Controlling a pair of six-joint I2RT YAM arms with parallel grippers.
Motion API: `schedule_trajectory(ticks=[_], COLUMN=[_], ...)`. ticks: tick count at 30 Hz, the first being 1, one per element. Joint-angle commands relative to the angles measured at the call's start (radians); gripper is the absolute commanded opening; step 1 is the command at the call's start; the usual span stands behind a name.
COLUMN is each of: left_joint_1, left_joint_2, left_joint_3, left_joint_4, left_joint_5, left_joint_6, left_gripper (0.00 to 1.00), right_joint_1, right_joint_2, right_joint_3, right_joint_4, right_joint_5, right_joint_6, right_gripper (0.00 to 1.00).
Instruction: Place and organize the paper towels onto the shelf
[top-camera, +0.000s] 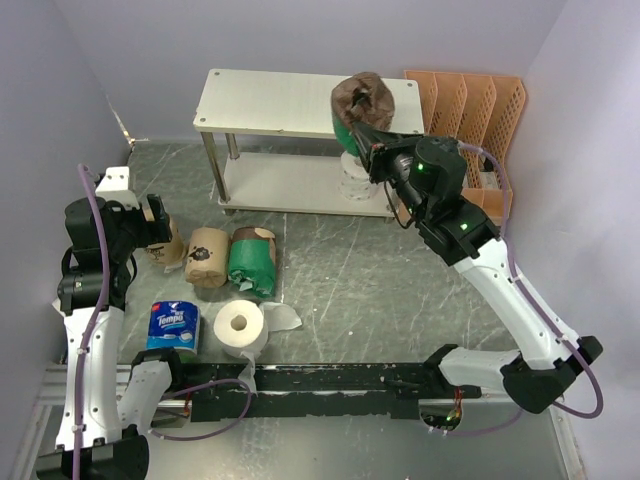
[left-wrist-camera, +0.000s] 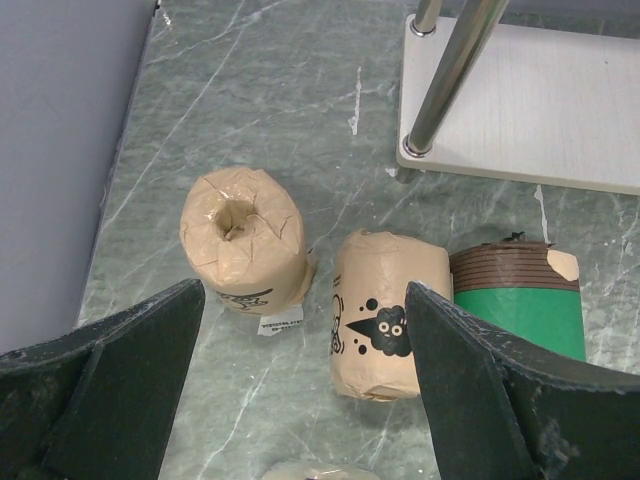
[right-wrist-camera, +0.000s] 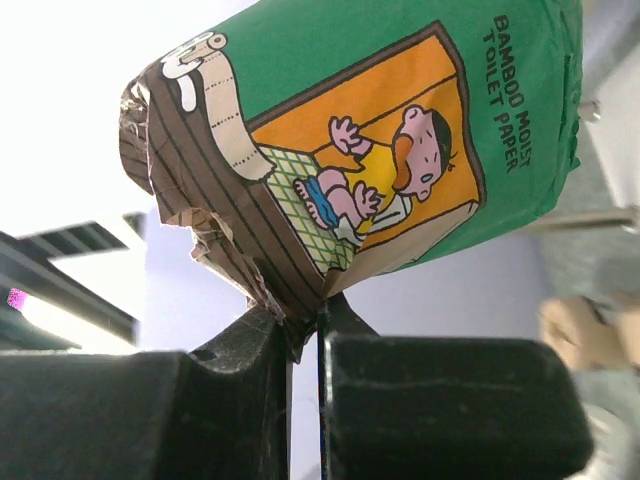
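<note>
The top board's end by the rack is bare, so my right gripper should move outward and to the right in the top view and release the green roll there.
My right gripper is shut on the wrapper of a green roll with a brown top and holds it at the right end of the shelf's top board. In the right wrist view the fingers pinch a fold of that roll. A white roll stands on the lower tier. My left gripper is open above two tan rolls, one upright and one lying down, beside a lying green roll. A blue Tempo roll and a white roll sit nearer the front.
An orange slotted file rack stands right of the shelf against the back wall. The shelf's metal leg and lower board show just beyond the tan rolls. A loose sheet trails from the white roll. Walls close in on the left and right.
</note>
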Motion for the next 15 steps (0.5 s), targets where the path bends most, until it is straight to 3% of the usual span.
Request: schedule_trajectory(ticks=[1,5,8,15], left_joint_1=[0.007,0.002,0.0,-0.003], left_joint_2=[0.01,0.016,0.012,0.013], left_joint_3=[0.028,0.024,0.012,0.018], left_joint_4=[0.01,0.014,0.025,0.02], left_joint_5=[0.028,0.005,-0.008,-0.004], left_joint_6=[-0.01,-0.009,-0.007,-0.011], left_gripper=[0.94,0.94,0.94,0.94], right_joint_1=[-0.068,-0.251,-0.304,-0.409], right_joint_2=[0.013,0.179,0.27,0.394], right_joint_3=[0.006,0.233,0.361,0.465], right_joint_4=[0.196,0.036,-0.015,-0.102], right_joint_5=[0.177,0.065,0.047,-0.037], right_joint_6=[0.335,0.386,0.36,0.397], right_gripper=[0.0,0.0,0.0,0.0])
